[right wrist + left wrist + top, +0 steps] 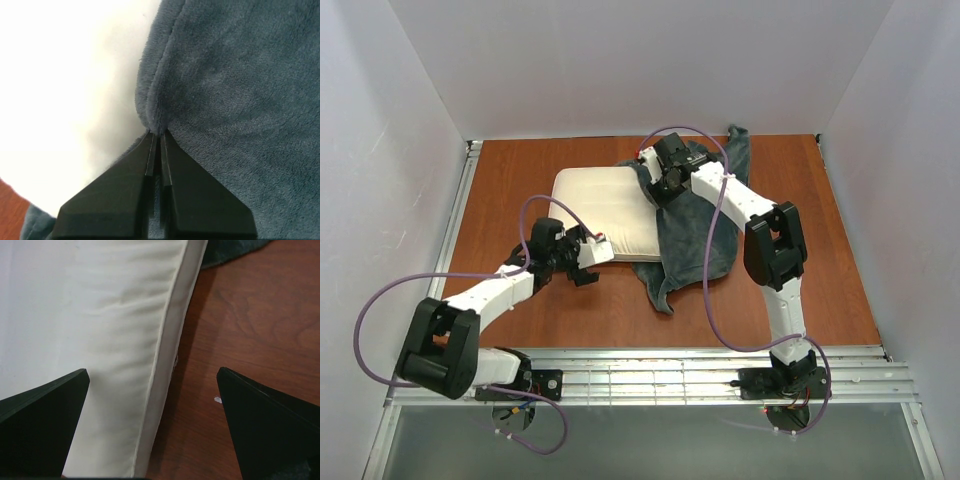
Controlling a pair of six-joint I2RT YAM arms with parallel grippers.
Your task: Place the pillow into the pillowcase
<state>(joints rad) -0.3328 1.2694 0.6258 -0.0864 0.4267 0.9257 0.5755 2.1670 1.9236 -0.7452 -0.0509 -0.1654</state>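
Next, my left gripper lowers and tilts around the pillow's near seamed edge (622,259) (156,367) below its open fingers, since bare wood beside that edge leaves one finger room.
The cream-white pillow (605,208) lies on the table, its plain side up; no bear face shows. Its right end is inside the dark grey-teal pillowcase (695,235), which spreads to the right. My right gripper (658,187) is shut on the pillowcase's hemmed edge (156,107) beside the pillow (70,95). My left gripper (598,252) is open at the pillow's near corner; in the left wrist view (152,377) one finger is over the pillow (100,330) and the other over bare wood, with the pillow's seamed edge between them.
The brown wooden table (520,180) is boxed by white walls at the back and both sides. A metal rail (650,365) runs along the near edge. Purple cables loop from both arms.
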